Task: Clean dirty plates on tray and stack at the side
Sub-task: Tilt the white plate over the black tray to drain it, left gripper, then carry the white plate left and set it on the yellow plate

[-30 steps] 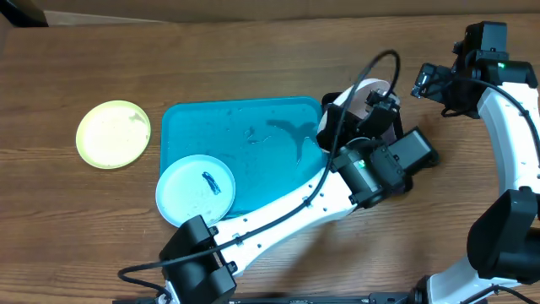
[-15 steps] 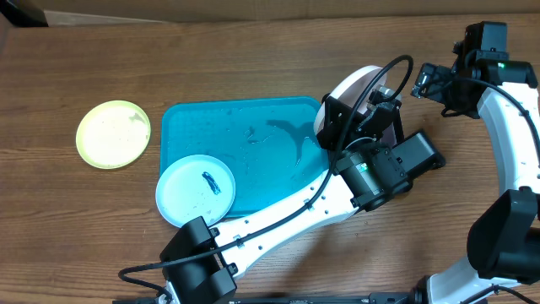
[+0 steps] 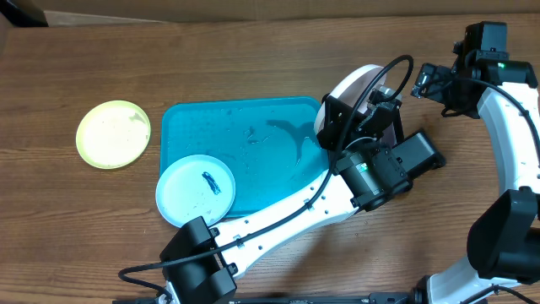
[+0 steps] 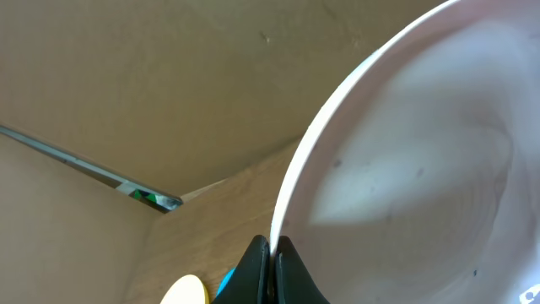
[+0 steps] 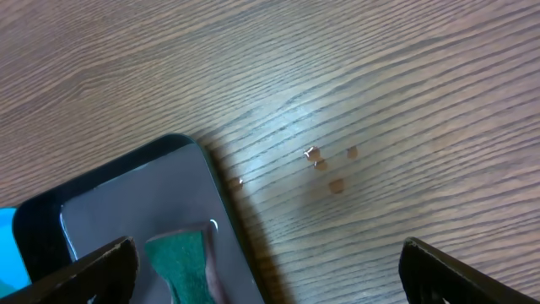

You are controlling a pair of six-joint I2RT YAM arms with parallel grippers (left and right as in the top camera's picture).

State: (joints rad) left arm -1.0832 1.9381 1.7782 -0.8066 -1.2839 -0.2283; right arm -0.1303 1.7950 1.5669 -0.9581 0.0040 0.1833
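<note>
I will next swing my left gripper over the set-aside yellow-green plate, to its left in the overhead view, then lower the white plate flat and release it.
My left gripper is shut on the rim of the white plate and holds it tilted up on edge beside the right end of the turquoise tray. In the left wrist view the fingers pinch the white plate's rim. The pale blue plate, with a dark smear, lies over the tray's front left corner. The yellow-green plate lies on the table left of the tray. My right gripper is open and empty at the far right, above the table.
A black tray with a green sponge lies below my right gripper, with small drops of water on the wood beside it. My left arm crosses the tray's front right corner. Wet streaks mark the turquoise tray.
My left gripper has raised the white plate and tipped it further up on edge during the first half second. It has held still since. The right arm has not moved.
</note>
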